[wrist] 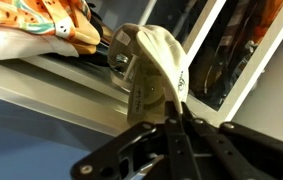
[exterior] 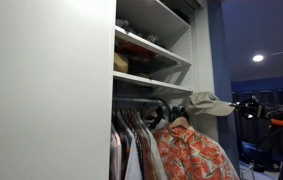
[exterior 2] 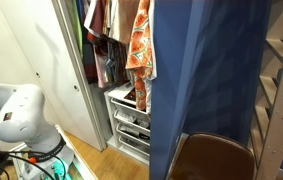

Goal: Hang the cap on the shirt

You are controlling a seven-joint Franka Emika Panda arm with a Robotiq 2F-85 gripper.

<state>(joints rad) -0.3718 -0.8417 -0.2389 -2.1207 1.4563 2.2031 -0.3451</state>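
My gripper will move down toward the shirt's shoulder (exterior: 197,129) (wrist: 79,28) and let go of the cap's edge, because the cap's top hangs just above the orange-red patterned shirt by its hanger.
The beige cap (exterior: 209,103) hangs in the air at the closet opening, beside the hanger hook of the orange-red patterned shirt (exterior: 191,150). In the wrist view the cap (wrist: 156,65) sits just ahead of my gripper (wrist: 171,118), whose black fingers are shut on its brim edge. The shirt (wrist: 36,22) shows at the top left with its wooden hanger end next to the cap. In an exterior view the shirt (exterior 2: 139,45) hangs among other garments; the cap is hidden there.
White closet shelves (exterior: 151,50) hold folded items above the rail. Other shirts (exterior: 126,145) hang to the left of the patterned one. A blue curtain (exterior 2: 206,80), a brown chair (exterior 2: 211,160) and wire drawers (exterior 2: 131,125) stand near the closet. The robot base (exterior 2: 21,115) is at left.
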